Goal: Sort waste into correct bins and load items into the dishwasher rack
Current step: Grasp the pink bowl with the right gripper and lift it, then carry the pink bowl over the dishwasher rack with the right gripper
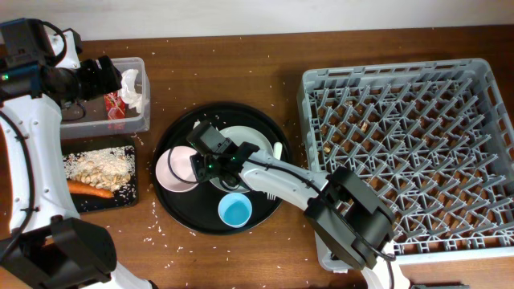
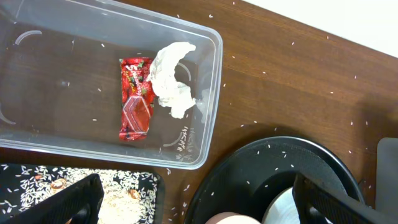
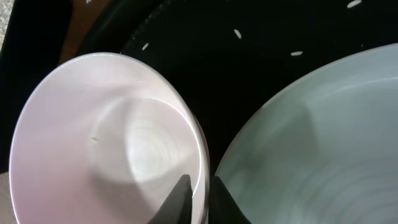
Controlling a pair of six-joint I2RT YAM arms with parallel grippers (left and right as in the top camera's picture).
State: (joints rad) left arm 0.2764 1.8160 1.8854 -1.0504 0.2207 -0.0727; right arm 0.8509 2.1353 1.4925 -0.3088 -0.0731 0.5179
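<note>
The right gripper swings up, outward and to the right in the overhead view next. It tilts the bowl into the rack's far corner, whose pegs stand empty.
My right gripper is shut on the rim of the small pink bowl, one finger inside and one outside. The bowl sits on the left of the round black tray, beside the white plate. The light blue cup stands at the tray's front; the white fork lies by the plate. My left gripper is open and empty above the clear box, which holds the red wrapper and white tissue. The black shallow tray holds rice and the carrot.
The grey dishwasher rack fills the right side and holds no items in view. The round black tray lies in the middle. Rice grains are scattered over the wooden table and the round tray.
</note>
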